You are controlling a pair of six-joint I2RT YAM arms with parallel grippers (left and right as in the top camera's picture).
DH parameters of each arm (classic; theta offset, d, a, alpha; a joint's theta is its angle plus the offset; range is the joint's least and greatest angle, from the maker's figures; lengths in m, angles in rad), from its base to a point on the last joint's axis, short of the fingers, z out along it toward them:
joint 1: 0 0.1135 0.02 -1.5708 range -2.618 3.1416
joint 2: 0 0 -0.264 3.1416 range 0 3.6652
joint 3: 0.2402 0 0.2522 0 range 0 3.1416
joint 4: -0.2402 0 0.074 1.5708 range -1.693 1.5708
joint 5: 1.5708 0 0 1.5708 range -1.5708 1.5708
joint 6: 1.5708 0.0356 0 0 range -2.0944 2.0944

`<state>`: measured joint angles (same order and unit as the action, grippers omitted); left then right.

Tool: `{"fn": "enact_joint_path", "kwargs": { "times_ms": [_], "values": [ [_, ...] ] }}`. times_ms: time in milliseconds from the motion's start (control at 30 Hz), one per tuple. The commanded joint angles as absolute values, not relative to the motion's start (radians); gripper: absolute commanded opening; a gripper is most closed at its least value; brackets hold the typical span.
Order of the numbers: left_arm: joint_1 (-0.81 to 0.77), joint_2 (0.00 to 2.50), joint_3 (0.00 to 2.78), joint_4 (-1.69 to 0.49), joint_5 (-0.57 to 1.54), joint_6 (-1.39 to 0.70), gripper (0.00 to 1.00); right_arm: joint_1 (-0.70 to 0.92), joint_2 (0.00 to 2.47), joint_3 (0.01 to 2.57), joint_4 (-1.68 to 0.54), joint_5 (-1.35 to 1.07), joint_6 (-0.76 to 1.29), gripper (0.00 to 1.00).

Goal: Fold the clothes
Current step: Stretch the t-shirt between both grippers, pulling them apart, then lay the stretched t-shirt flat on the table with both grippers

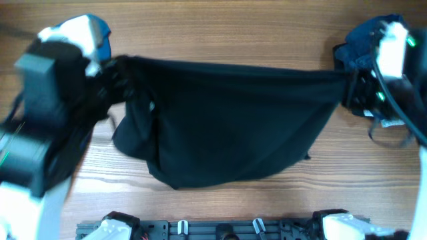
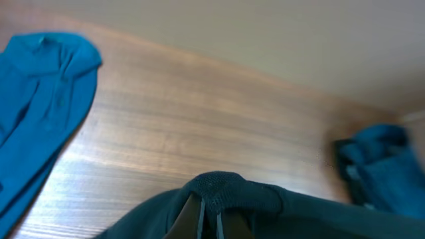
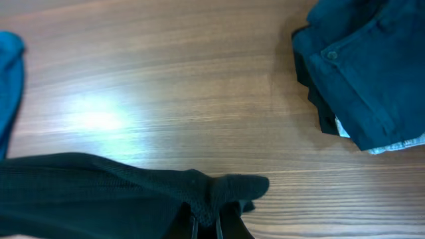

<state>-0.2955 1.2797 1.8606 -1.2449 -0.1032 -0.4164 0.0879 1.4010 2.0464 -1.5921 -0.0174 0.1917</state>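
Observation:
The left gripper will move away from the robot's base, down onto the bare wood beyond the stretched black top (image 1: 141, 39) (image 2: 163, 113).
A black top (image 1: 227, 120) hangs stretched across the table's middle between both arms, its upper edge taut and its lower part sagging onto the wood. At that edge's left end, my left gripper (image 1: 119, 67) is shut on a corner of the black top (image 2: 219, 189). My right gripper (image 1: 348, 83) is shut on the opposite corner (image 3: 226, 192). A bright blue shirt (image 2: 40, 99) lies at the far left, partly hidden under the left arm in the overhead view (image 1: 101, 37). A navy pile (image 3: 365, 66) sits at the far right (image 1: 357, 47).
The wooden table (image 1: 220, 33) shows bare wood behind the stretched top. A black rail with the arm bases (image 1: 220, 230) runs along the near edge. A cable (image 1: 390, 137) loops beside the right arm.

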Motion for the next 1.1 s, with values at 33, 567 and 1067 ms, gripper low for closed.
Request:
{"fn": "enact_joint_path", "kwargs": {
  "times_ms": [33, 567, 1067],
  "values": [
    [-0.292, 1.474, 1.872, -1.166, -0.186, -0.422, 0.04, 0.077, 1.567, 2.053, -1.518, 0.028, 0.183, 0.04],
    [-0.292, 1.966, 1.872, -0.688, -0.203, -0.396, 0.04, 0.077, 2.180, 2.053, -1.031, 0.011, 0.157, 0.04],
    [-0.292, 2.264, 1.872, -0.417, -0.253, -0.396, 0.06, 0.050, 2.434, 2.053, -0.688, -0.001, 0.158, 0.04]
  ]
}}
